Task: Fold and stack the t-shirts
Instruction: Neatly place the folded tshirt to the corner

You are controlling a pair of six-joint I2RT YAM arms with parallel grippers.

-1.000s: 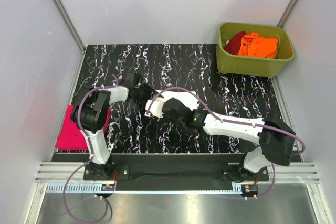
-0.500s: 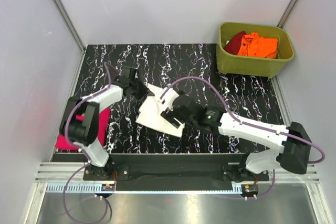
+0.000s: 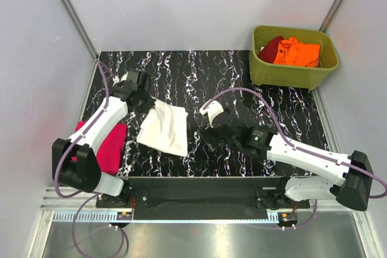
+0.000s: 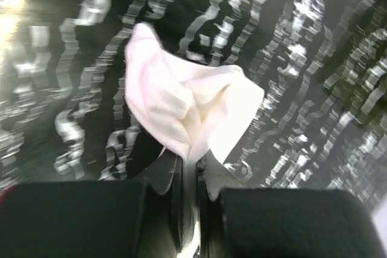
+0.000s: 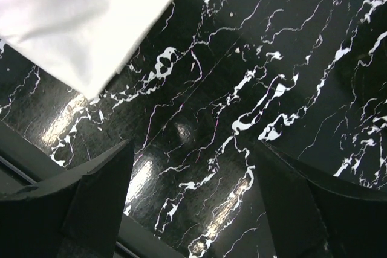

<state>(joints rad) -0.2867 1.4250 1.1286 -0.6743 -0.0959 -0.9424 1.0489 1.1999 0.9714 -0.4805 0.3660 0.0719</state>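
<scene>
Next, my left gripper needs to draw back to stack and release the white t-shirt atop the magenta-pink shirt [image 3: 106, 147], which lies folded to the gripper's left in the top view.
A folded white t-shirt [image 3: 164, 128] lies left of the mat's middle, and my left gripper [image 3: 143, 98] is shut on its far left corner. The left wrist view shows the bunched white cloth [image 4: 181, 110] pinched between the closed left gripper [image 4: 190, 162]. My right gripper [image 3: 210, 136] hovers to the right of the shirt, open and holding nothing. In the right wrist view, the right gripper [image 5: 193, 173] has only mat between its fingers [image 5: 97, 191], and the white shirt's edge [image 5: 91, 16] lies at the upper left. A magenta-pink shirt [image 3: 106, 147] rests folded at the mat's left edge, partly under the left arm.
An olive-green tub [image 3: 294, 75] stands at the back right, with an orange shirt [image 3: 298, 52] and a dark red one [image 3: 270, 46] in it. Grey walls close in the black marbled mat [image 3: 205, 77] on three sides. A metal rail runs along the near edge.
My right gripper has let go of the white shirt and drawn back to the right. The left gripper closed on the shirt and pulled it left toward the pink one.
</scene>
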